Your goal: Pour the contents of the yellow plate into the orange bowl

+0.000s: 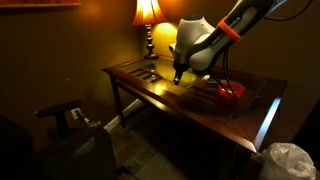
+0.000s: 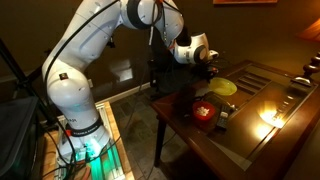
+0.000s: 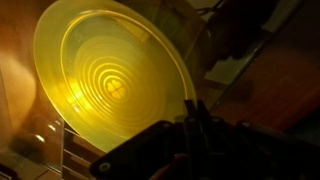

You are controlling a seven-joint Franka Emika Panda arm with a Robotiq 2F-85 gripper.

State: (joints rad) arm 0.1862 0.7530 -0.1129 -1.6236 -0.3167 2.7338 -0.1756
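My gripper needs to go down a little next, and then it should let go of the yellow plate [image 2: 224,88] there.
The yellow plate [image 3: 110,80] fills the left of the wrist view, its ringed face lit and nothing showing on it. My gripper [image 3: 190,108] is shut on the plate's rim at its lower right edge. In an exterior view the plate [image 2: 224,88] shows as a yellow-green disc just below the gripper [image 2: 208,70], over the table. The red bowl [image 2: 203,112] stands on the table in front of the plate, a little apart from it. In an exterior view the bowl [image 1: 231,91] sits to the right of the gripper [image 1: 178,75]. The room is dim.
A wooden table with a glass top [image 1: 160,88] carries everything. A lit lamp [image 1: 148,14] stands at its far corner, and its glow shows in an exterior view [image 2: 268,117]. A white bag [image 1: 290,160] lies on the floor by the table.
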